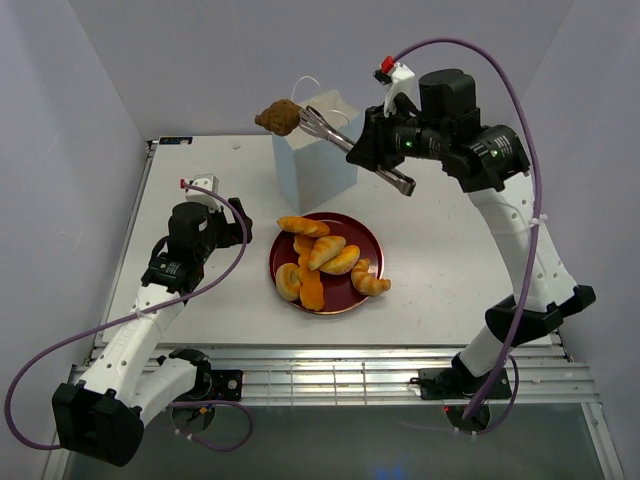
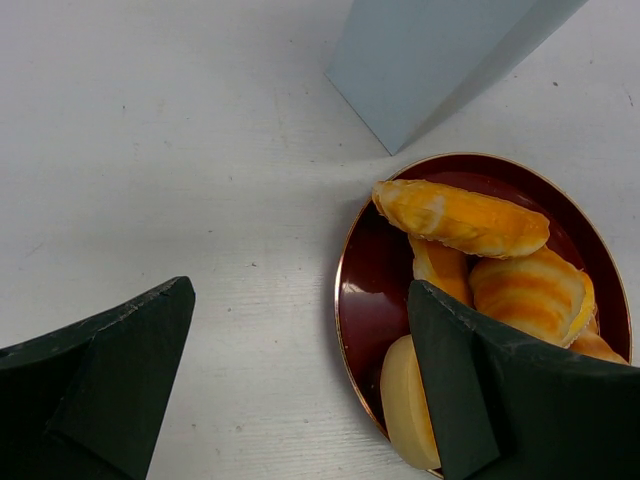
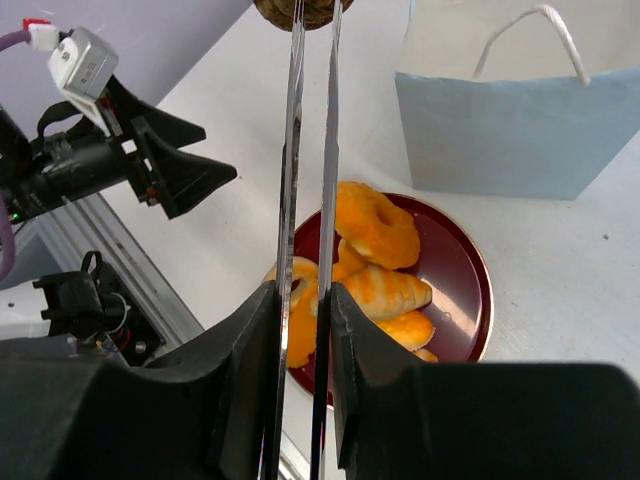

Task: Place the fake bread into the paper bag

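Note:
The brown piece (image 3: 300, 10) hangs beside the bag's opening, so next my right gripper will move outward and to the right in the top view to bring it over the bag's open top.
My right gripper (image 1: 372, 140) is shut on the handles of metal tongs (image 1: 345, 145). The tongs pinch a dark brown piece of fake bread (image 1: 278, 117) in the air, just left of the top of the pale blue paper bag (image 1: 315, 160). In the right wrist view the tongs (image 3: 310, 150) run up between my pads to the brown piece (image 3: 300, 10) at the top edge, with the bag (image 3: 510, 130) to the right. Several golden and orange pastries (image 1: 325, 250) lie on the dark red plate (image 1: 370, 235). My left gripper (image 1: 240, 222) is open and empty, left of the plate (image 2: 375, 290).
The bag stands upright behind the plate, with its white handles up. The left arm (image 3: 120, 160) shows at the left of the right wrist view. The table's near edge has a metal rail (image 1: 330, 370). White walls close in the back and sides.

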Controlling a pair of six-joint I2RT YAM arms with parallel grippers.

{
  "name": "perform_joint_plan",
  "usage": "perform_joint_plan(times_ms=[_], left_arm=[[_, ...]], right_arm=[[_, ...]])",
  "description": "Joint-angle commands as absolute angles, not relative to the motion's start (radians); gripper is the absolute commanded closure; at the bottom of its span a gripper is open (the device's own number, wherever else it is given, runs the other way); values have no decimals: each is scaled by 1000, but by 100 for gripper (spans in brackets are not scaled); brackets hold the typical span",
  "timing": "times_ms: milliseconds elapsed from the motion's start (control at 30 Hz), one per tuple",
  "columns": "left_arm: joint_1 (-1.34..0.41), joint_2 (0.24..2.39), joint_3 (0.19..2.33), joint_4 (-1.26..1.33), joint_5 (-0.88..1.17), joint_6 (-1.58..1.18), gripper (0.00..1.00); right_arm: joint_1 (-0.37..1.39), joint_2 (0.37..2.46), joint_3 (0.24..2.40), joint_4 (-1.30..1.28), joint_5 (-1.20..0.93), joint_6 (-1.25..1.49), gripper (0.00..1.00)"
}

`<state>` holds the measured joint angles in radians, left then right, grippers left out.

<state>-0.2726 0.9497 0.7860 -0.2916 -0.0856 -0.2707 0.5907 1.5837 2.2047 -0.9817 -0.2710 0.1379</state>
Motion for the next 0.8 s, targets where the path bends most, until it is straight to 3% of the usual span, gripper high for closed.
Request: perform_joint_plan(times_ms=[0, 767], left_arm=[[-278, 925, 805, -281, -74, -267, 2], [-278, 923, 807, -278, -61, -268, 2]], right_arm=[[563, 1634, 2276, -913, -270, 143, 79], [385, 1775, 2246, -833, -337, 121, 77]])
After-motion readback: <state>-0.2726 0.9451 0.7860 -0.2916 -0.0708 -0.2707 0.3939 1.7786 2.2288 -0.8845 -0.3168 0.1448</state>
